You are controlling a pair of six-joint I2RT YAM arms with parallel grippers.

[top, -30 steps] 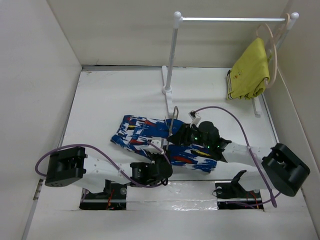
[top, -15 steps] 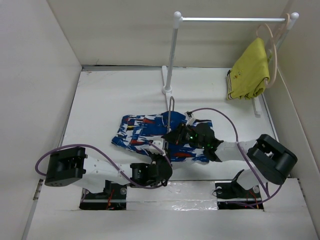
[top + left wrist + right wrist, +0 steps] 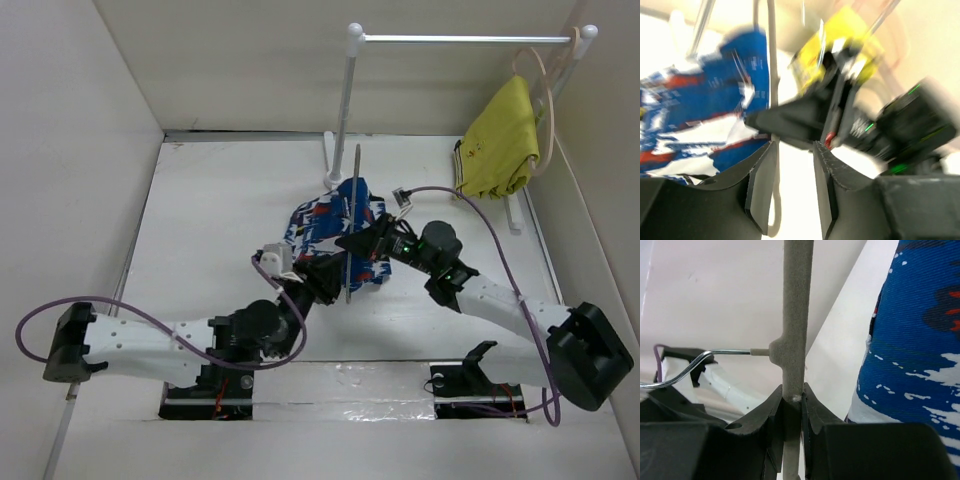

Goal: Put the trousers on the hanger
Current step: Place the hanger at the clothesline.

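Note:
My right gripper moves up and outward next, sets the hanger's hook onto the rail's bare part (image 3: 468,40) and lets go. The rail is bare beside the yellow garment.
The grey hanger (image 3: 352,215) stands upright above the table, edge-on like a thin rod. My right gripper (image 3: 360,243) is shut on its bar (image 3: 797,315), and the metal hook (image 3: 690,365) points left in the right wrist view. The blue-and-white printed trousers (image 3: 325,222) hang bunched over the hanger, and their cloth (image 3: 920,355) fills the right of that view. My left gripper (image 3: 322,282) sits just below and left of the trousers with its jaws open. In the blurred left wrist view the hanger's rod (image 3: 772,75) runs down beside the left finger (image 3: 762,190), not pinched.
A white rack post (image 3: 343,100) and rail stand behind the hanger. A plain yellow garment (image 3: 500,140) on a pale beige hanger (image 3: 545,90) hangs at the rail's right end. White walls close in on the left, back and right.
The right gripper has closed on the hanger and raised it upright toward the back, trousers lifted with it. The left arm has risen to follow, and its jaws have opened.

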